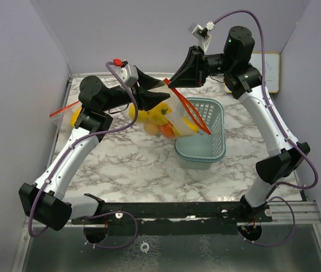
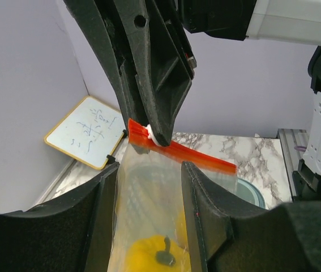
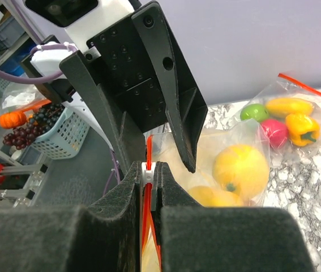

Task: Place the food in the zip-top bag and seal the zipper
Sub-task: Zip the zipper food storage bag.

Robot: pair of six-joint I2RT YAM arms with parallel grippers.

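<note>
My right gripper should next move down along the zipper, which is still open, to the zipper's far end (image 1: 208,131), to the gripper's right in the top view, and let go of the zipper's slider.
The clear zip-top bag (image 1: 174,116) with a red zipper strip (image 2: 197,154) hangs over the table's middle. It holds yellow toy fruits (image 3: 240,169) and an orange one (image 1: 167,131). My right gripper (image 3: 150,170) is shut on the white zipper slider (image 2: 149,134) at one end of the strip, high in the top view (image 1: 174,84). My left gripper (image 2: 149,167) reaches in from the left (image 1: 166,97). Its fingers are open on either side of the bag's film just below the zipper, and a yellow fruit (image 2: 149,250) shows through the film between them.
A pale green mesh basket (image 1: 205,141) stands right of the bag, with the zipper's far end over it. A second clear bag (image 3: 279,122) with green, pink and yellow fruits lies at the left (image 1: 69,115). A small whiteboard (image 2: 86,131) leans in the back right corner.
</note>
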